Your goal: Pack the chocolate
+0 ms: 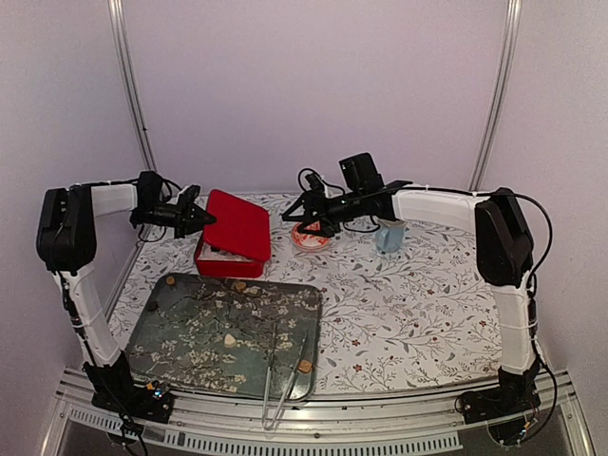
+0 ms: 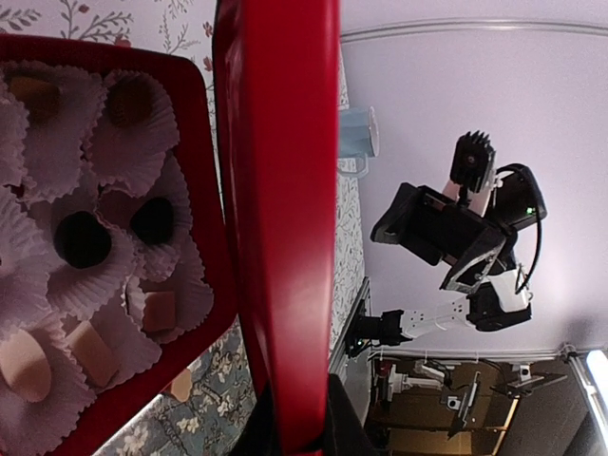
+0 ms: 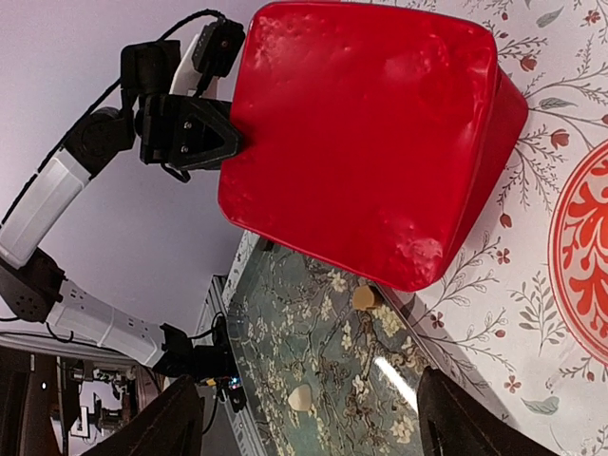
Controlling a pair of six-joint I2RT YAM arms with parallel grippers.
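The lid's raised side leaves cups uncovered, so my left gripper will next shift left in the top view and lower the lid's edge onto the box.
A red box (image 1: 233,237) stands at the back left with its lid (image 2: 280,190) raised, and my left gripper (image 1: 198,217) (image 2: 294,423) is shut on the lid's edge. Inside, white paper cups hold chocolate: dark pieces (image 2: 84,239) and caramel ones (image 2: 157,309). More chocolate lies loose on the dark floral tray (image 1: 190,351): a caramel piece (image 1: 239,285) (image 3: 364,297) near the box and a cream one (image 1: 230,339) (image 3: 300,397). My right gripper (image 1: 293,215) (image 3: 313,427) hangs open and empty just right of the box, above the bowl.
A red-and-white patterned bowl (image 1: 312,237) (image 3: 584,256) sits under my right wrist. A pale blue cup (image 1: 389,236) stands further right. Metal tongs (image 1: 280,380) lie across the tray's near right corner. The floral tablecloth (image 1: 408,304) covers the table.
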